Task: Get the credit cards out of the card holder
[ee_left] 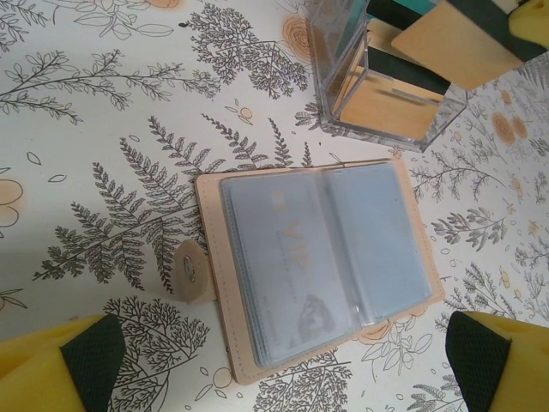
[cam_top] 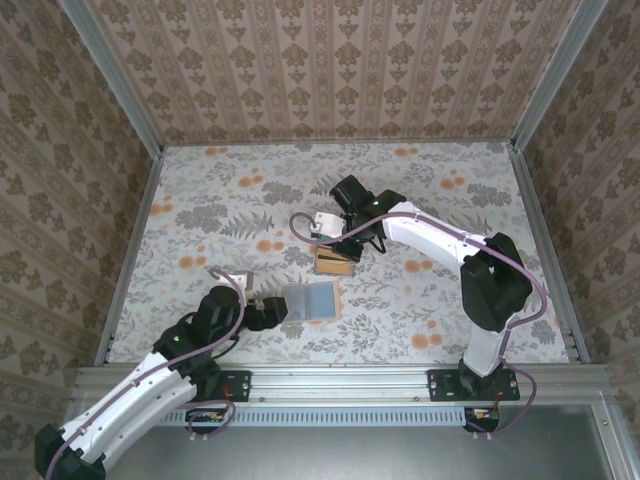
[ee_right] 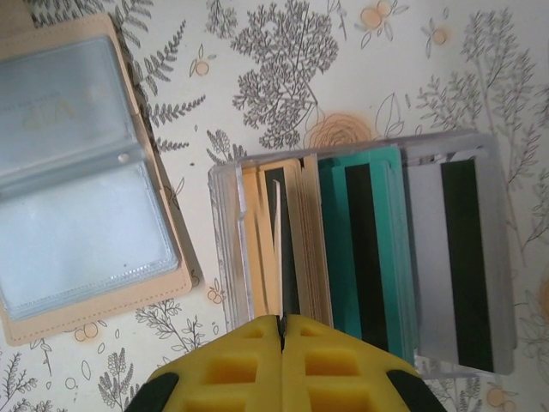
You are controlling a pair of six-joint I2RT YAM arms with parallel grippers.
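The held card goes down with my right gripper toward the orange-tan cards in the clear box next. It is released among them, since they stand below my gripper.
The card holder point(cam_top: 310, 300) lies open and flat, tan at the edge with grey-blue sleeves, and a pale card shows through one sleeve point(ee_left: 292, 257). My left gripper point(ee_left: 283, 365) is open, its fingers either side of the holder's point(ee_left: 317, 266) near edge without touching it. My right gripper point(ee_right: 282, 330) is shut on a thin orange-tan credit card point(ee_right: 279, 257), seen edge-on, above a clear box point(ee_right: 225, 249). In the box stand orange-tan cards point(ee_right: 257, 232), teal cards point(ee_right: 339, 249) and a grey card point(ee_right: 425, 257), with dark stripes. In the left wrist view the held card point(ee_left: 455, 47) hangs over the box point(ee_left: 386, 94).
The clear box point(cam_top: 335, 262) stands just behind the card holder point(ee_right: 77, 180), near the middle of the floral tabletop point(cam_top: 200, 220). Patterned walls and metal rails point(cam_top: 130, 250) close in the table on the left, right and far sides.
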